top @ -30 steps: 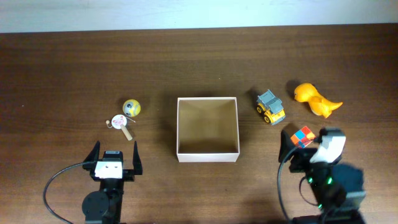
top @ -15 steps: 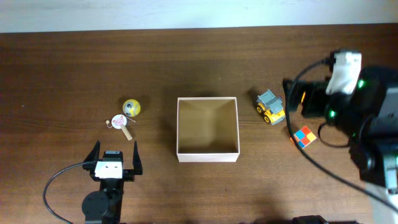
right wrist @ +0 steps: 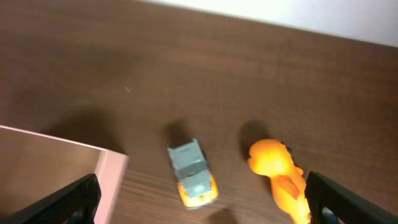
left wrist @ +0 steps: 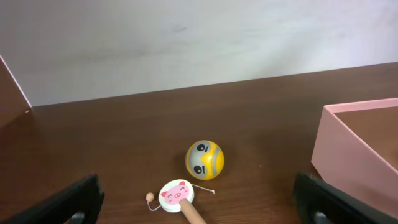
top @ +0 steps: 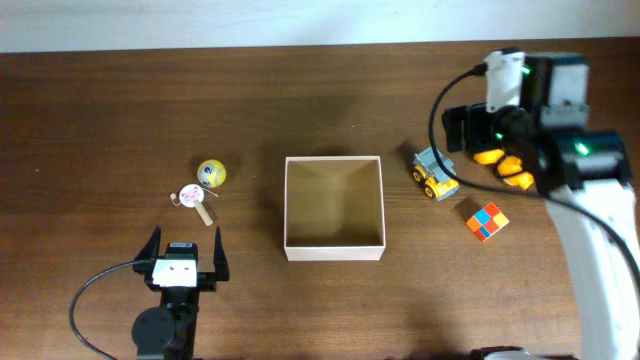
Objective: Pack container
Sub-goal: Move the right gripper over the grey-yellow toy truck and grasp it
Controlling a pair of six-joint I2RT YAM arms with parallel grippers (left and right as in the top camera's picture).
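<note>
The toy truck's grey end (top: 431, 163) (right wrist: 188, 164) has table showing on both its sides, so my right gripper should lower and shift toward the box, with its open fingers on either side of that end.
The container (top: 334, 243) is a square white-walled box with a tan inside, empty, at the table's middle; its corner shows in the left wrist view (left wrist: 367, 149) and the right wrist view (right wrist: 56, 174). My right gripper (right wrist: 202, 214) is open and empty, raised above the yellow-and-grey toy truck (top: 435, 173) (right wrist: 193, 173) and the orange dinosaur (top: 505, 165) (right wrist: 280, 174). A coloured cube (top: 487, 221) lies right of the box. My left gripper (left wrist: 199, 214) is open and empty near the front edge, facing a yellow ball (top: 211, 173) (left wrist: 204, 159) and a pig-faced rattle drum (top: 194, 199) (left wrist: 178, 196).
The right arm (top: 600, 250) stretches from the front right up over the dinosaur. A pale wall (left wrist: 186, 43) stands behind the table's far edge.
My right arm has swung from the front right corner to the far right, uncovering the cube and now covering part of the dinosaur. The left arm has not moved.
</note>
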